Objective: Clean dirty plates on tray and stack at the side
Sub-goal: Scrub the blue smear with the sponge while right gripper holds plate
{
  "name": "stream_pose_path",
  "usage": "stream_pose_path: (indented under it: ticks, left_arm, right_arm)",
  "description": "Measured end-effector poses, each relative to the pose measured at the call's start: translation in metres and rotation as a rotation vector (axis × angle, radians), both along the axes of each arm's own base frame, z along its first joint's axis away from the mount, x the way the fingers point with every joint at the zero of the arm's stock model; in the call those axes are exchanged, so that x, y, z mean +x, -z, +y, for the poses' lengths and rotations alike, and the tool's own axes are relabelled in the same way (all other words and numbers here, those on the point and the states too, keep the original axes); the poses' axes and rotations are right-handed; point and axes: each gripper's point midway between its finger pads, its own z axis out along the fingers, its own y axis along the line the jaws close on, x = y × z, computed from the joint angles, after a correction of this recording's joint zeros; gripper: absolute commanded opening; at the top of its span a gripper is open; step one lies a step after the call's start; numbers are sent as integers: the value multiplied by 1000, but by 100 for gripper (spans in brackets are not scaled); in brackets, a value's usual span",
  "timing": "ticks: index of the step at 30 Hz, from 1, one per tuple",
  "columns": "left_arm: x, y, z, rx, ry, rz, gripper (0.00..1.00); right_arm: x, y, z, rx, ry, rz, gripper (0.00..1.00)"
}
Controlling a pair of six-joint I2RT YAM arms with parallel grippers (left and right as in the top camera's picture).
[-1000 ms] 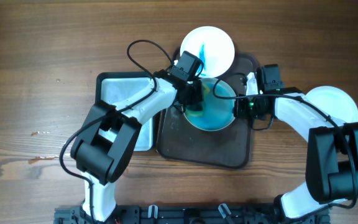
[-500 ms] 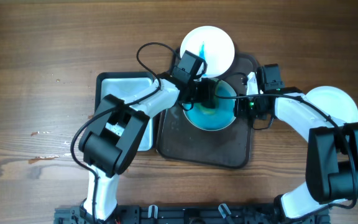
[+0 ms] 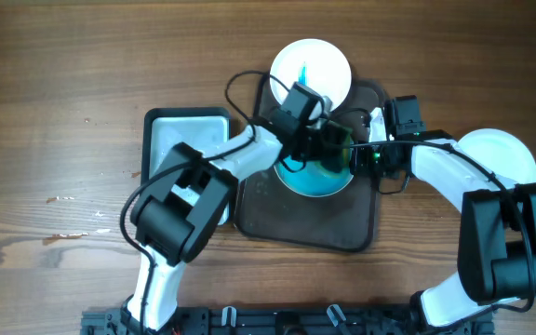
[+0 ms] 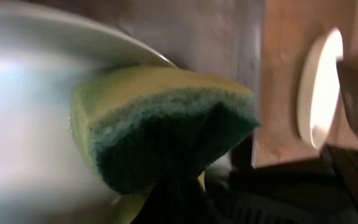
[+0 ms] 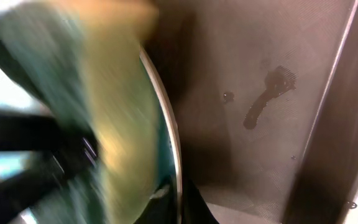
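The basin is open to the left in the overhead view. I will lift my left gripper, swing it over the whitish inside of the basin and let go of the sponge [image 3: 332, 154].
A white plate [image 3: 310, 182] smeared all over with blue lies on the dark brown tray [image 3: 305, 223]. My left gripper [image 3: 322, 145] is shut on a yellow-and-green sponge [image 3: 332, 154] and presses it onto this plate near its right side. The left wrist view shows the sponge [image 4: 166, 134] close up against the plate [image 4: 36, 93]. My right gripper [image 3: 359, 158] is shut on the plate's right rim [image 5: 169, 134], one finger on each side. A second plate [image 3: 312, 70] with a blue streak sits at the tray's far edge. A plain white plate [image 3: 508, 154] lies on the table to the right.
A black-rimmed basin [image 3: 182, 140] with a whitish inside stands left of the tray, under my left arm. The tray floor [image 5: 266, 81] beside the held plate carries a dark wet smear. Bare wooden table [image 3: 54, 112] surrounds everything.
My left gripper has swept the sponge rightward across the blue plate, from its left side to near its right rim. The right gripper has stayed on the rim.
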Motion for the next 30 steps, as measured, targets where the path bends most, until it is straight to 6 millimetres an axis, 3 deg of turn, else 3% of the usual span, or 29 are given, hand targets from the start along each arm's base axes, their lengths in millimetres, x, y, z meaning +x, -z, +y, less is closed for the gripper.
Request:
stream_pose_path:
  ticks: [4, 10, 12, 15, 16, 19, 24, 30]
  left_arm:
    - [-9, 1, -7, 1, 21, 7, 4]
    - [-2, 10, 15, 75, -40, 52, 4]
    - [4, 13, 29, 120, -78, 66, 4]
    - [17, 14, 64, 214, -166, 77, 4]
    - [26, 14, 85, 264, -219, 78, 4]
    - [30, 13, 112, 339, -274, 85, 4]
    - [23, 10, 127, 422, -282, 80, 4]
    - [-1, 4, 133, 467, -241, 134, 4]
  right_arm:
    - [0, 0, 0, 0, 0, 0, 4]
    - [0, 0, 1, 1, -2, -1, 4]
    - [1, 0, 1, 5, -3, -3, 4]
    - [0, -1, 2, 5, -8, -5, 4]
    - [0, -1, 2, 5, -8, -5, 4]
    - [1, -1, 2, 5, -9, -6, 4]
    - [1, -1, 2, 6, -9, -6, 4]
    - [0, -1, 2, 7, -9, -4, 4]
